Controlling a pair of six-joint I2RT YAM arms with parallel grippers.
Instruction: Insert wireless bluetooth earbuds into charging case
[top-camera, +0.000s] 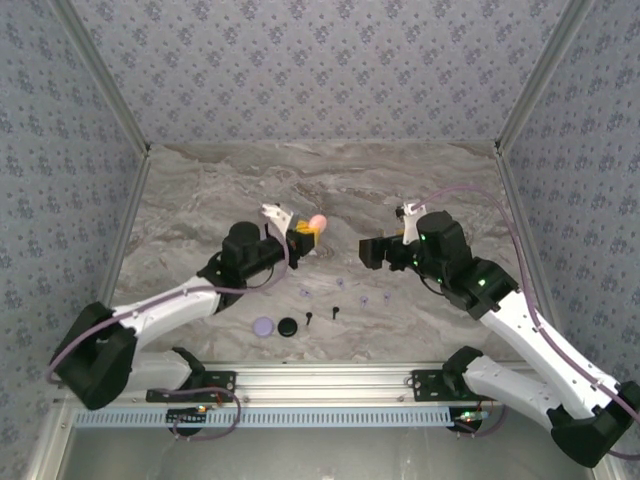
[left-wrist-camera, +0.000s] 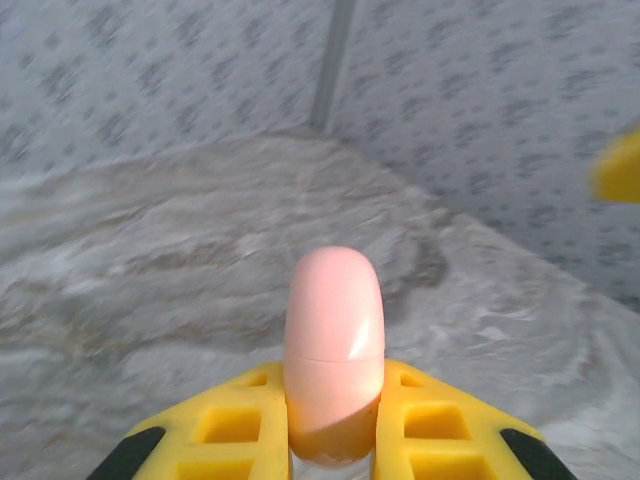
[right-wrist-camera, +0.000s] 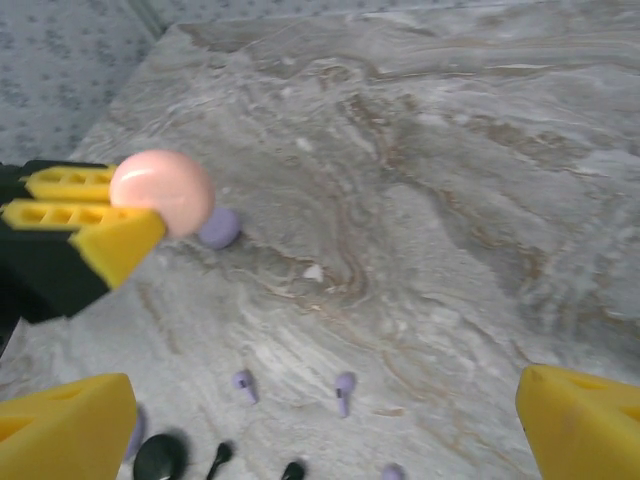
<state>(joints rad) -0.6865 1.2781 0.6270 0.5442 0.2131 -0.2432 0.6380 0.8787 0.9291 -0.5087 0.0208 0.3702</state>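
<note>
The robot's left gripper needs to lower with its fingers tilting down and let go of the pink case (top-camera: 316, 222) onto bare marble, because that clear patch is below the gripper, beyond the earbuds.
My left gripper (top-camera: 302, 232) is raised above the table and shut on a closed pink charging case (top-camera: 316, 222), which stands between its yellow fingers (left-wrist-camera: 240, 425) with the case (left-wrist-camera: 334, 310) poking out past the tips. My right gripper (top-camera: 375, 250) faces it from the right, open and holding nothing (right-wrist-camera: 325, 400). Below on the marble lie lavender earbuds (right-wrist-camera: 243, 383) (right-wrist-camera: 344, 388) (right-wrist-camera: 392, 472) and two black earbuds (right-wrist-camera: 220, 455) (right-wrist-camera: 293, 470). Pink earbuds are out of view.
A round lavender case (top-camera: 264, 325) and a black case (top-camera: 288, 326) lie near the front edge, left of the black earbuds (top-camera: 311, 319). A small round lavender thing (right-wrist-camera: 218, 228) sits on the table beyond the left gripper. Patterned walls enclose the marble table (top-camera: 330, 180).
</note>
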